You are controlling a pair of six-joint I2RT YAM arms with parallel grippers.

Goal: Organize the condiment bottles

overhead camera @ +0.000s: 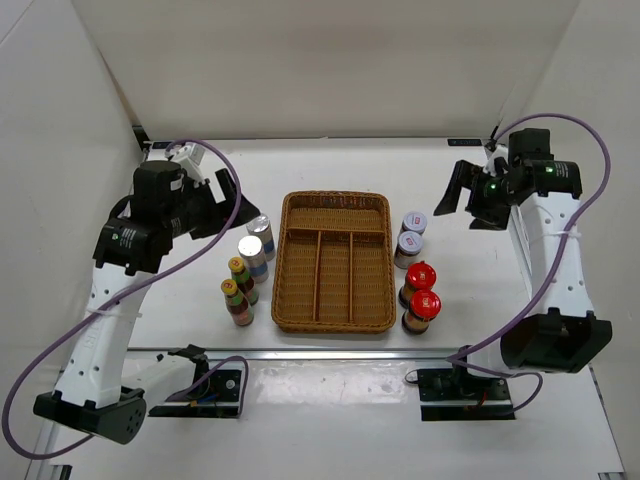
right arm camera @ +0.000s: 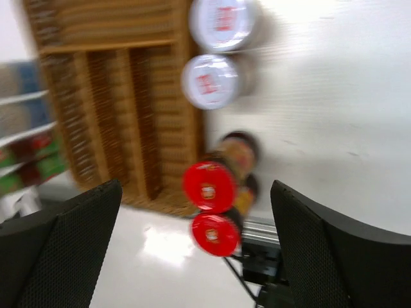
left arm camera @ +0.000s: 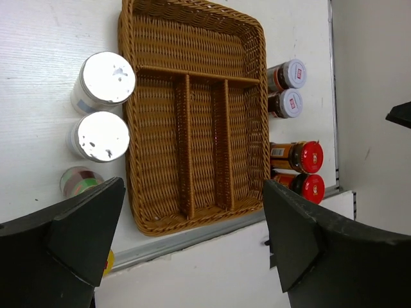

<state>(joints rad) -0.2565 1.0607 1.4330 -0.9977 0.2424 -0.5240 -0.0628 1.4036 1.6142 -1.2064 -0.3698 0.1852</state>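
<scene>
I will next move my right gripper toward the tray, then lower it around the lid of the far grey-lidded jar [overhead camera: 415,220] [right arm camera: 224,23] at the open end of the jar's row.
Two silver-topped tall bottles [overhead camera: 256,242] and two yellow-capped bottles [overhead camera: 237,285] stand left of the wicker tray [overhead camera: 282,262]. Two grey-lidded jars [overhead camera: 411,233] and two red-capped dark bottles [overhead camera: 422,291] stand right of it. My left gripper [overhead camera: 222,203] is open and empty, held high over the back left; its wrist view shows the silver tops [left arm camera: 103,106] and the tray rim [left arm camera: 128,128]. My right gripper [overhead camera: 462,205] is open and empty, high at the back right; its blurred wrist view shows the red caps [right arm camera: 209,186] and grey lids [right arm camera: 215,51].
The tray has one long back compartment and three narrow front ones, all with nothing in them. A metal strip [overhead camera: 330,352] runs along the table's near edge. White walls close in the back and sides.
</scene>
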